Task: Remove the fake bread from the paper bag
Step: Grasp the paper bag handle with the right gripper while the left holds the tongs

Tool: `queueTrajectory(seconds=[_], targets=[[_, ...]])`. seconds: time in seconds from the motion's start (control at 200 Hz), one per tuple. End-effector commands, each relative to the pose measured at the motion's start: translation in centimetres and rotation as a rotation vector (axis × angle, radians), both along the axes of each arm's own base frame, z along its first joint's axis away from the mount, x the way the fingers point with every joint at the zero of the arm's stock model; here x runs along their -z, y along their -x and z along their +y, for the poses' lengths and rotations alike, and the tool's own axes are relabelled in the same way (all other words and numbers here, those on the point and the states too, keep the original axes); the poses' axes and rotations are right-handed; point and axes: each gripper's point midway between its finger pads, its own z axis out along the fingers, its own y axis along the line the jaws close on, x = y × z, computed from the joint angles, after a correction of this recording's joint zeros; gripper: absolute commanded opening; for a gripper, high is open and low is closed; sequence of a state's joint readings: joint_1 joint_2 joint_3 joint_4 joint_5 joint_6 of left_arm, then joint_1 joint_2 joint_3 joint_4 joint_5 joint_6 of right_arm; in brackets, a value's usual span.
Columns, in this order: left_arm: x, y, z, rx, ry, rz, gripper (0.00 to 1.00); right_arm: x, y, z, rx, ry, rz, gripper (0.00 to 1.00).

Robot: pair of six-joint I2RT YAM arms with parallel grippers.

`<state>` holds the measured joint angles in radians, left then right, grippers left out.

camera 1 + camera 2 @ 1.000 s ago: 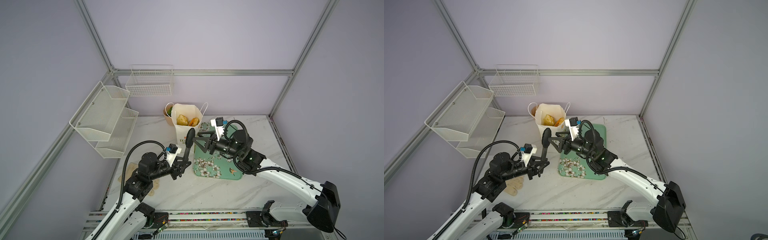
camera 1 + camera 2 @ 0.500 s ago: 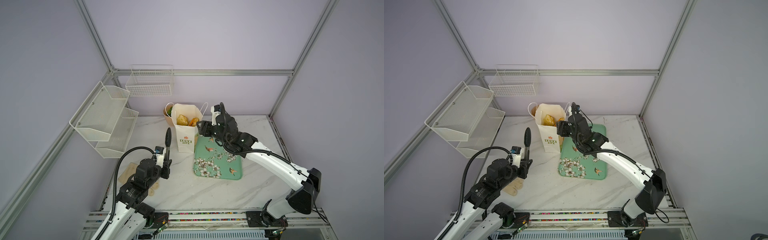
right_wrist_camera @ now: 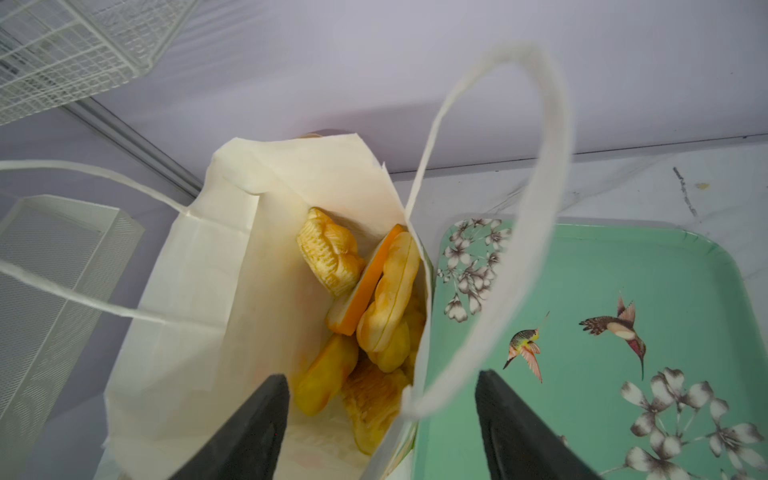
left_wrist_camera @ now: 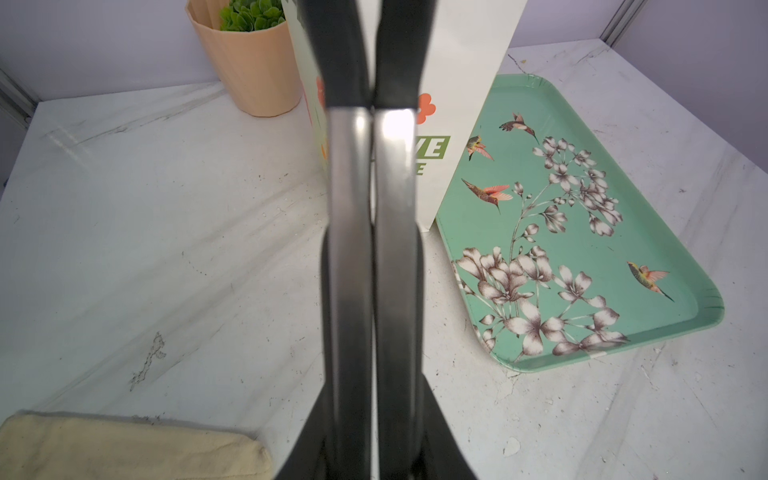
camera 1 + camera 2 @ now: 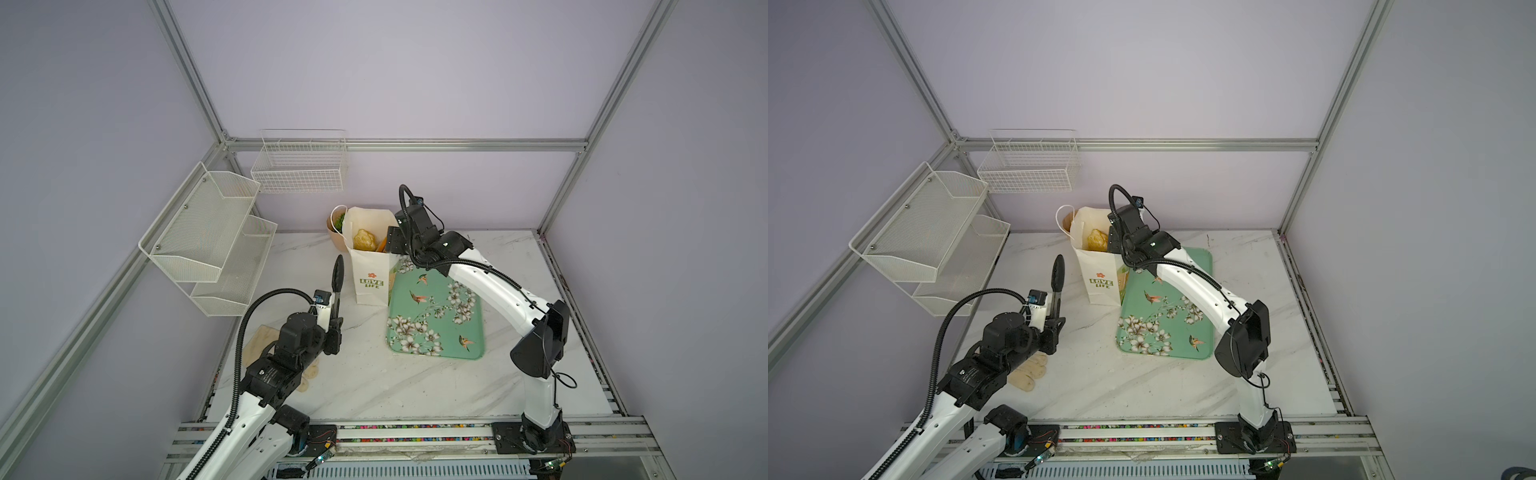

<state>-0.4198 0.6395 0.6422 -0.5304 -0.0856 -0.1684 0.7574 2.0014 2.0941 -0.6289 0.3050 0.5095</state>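
Note:
My right gripper eases outward along the bag's rim [image 3: 425, 344] beside the tray next. It then closes across the bag's paper side, since the bag's rim runs outward between its open fingers.
The white paper bag [image 5: 370, 276] [image 5: 1100, 272] stands upright at the back of the table, by the tray's far left corner. Several glossy golden fake breads [image 3: 332, 253] lie inside it, and a ridged one [image 5: 364, 240] [image 5: 1096, 239] shows at the mouth. My right gripper [image 3: 380, 399] [image 5: 391, 243] hangs open over the bag's right rim. One finger is over the inside and one is over the tray. The bag's wall [image 3: 199, 291] and a cord handle [image 3: 540, 166] lie between them, untouched. My left gripper [image 5: 338, 268] [image 4: 372, 25] holds black-tipped metal tongs upright, standing left of the bag.
A green floral tray [image 5: 436, 320] [image 3: 623, 270] lies right of the bag, bare. A peach plant pot [image 5: 333, 226] [image 4: 253, 70] stands behind the bag. A beige cloth [image 5: 1030, 372] [image 4: 124, 449] lies under the left arm. Wire shelves [image 5: 216, 237] and a wire basket [image 5: 299, 166] hang on the left and back walls.
My right gripper came down from over the tray to the bag's mouth, its jaws spreading wider. My left gripper drew back leftward from the bag, still holding the tongs.

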Motion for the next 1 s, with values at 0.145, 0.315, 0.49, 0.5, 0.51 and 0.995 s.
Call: queueTrajectory(seconds=[0.145,0.315,0.49,0.5,0.51,0.995], targets=[[-3.9,-0.8,-0.3,0.016,0.028,-0.148,0.00,0.1,-1.9,-1.0,0.019,0.035,0.016,0.72],[-4.1,-0.4,0.2,0.001,0.023,-0.163,0.00,1.0,-2.2,-0.3,-0.007,0.026,0.036,0.60],[-4.1,0.1,1.1,-0.022,-0.004,-0.177,0.00,2.5,-2.5,0.1,-0.007,0.029,0.070,0.50],[-4.1,0.1,1.1,-0.023,-0.003,-0.178,0.00,2.6,-2.6,0.0,-0.005,0.028,0.072,0.49],[-4.1,0.1,1.1,-0.022,-0.004,-0.176,0.00,2.7,-2.6,0.0,-0.005,0.029,0.075,0.48],[-4.0,0.0,1.1,-0.019,-0.018,-0.169,0.00,-2.5,-2.9,0.1,-0.079,0.070,-0.070,0.00]])
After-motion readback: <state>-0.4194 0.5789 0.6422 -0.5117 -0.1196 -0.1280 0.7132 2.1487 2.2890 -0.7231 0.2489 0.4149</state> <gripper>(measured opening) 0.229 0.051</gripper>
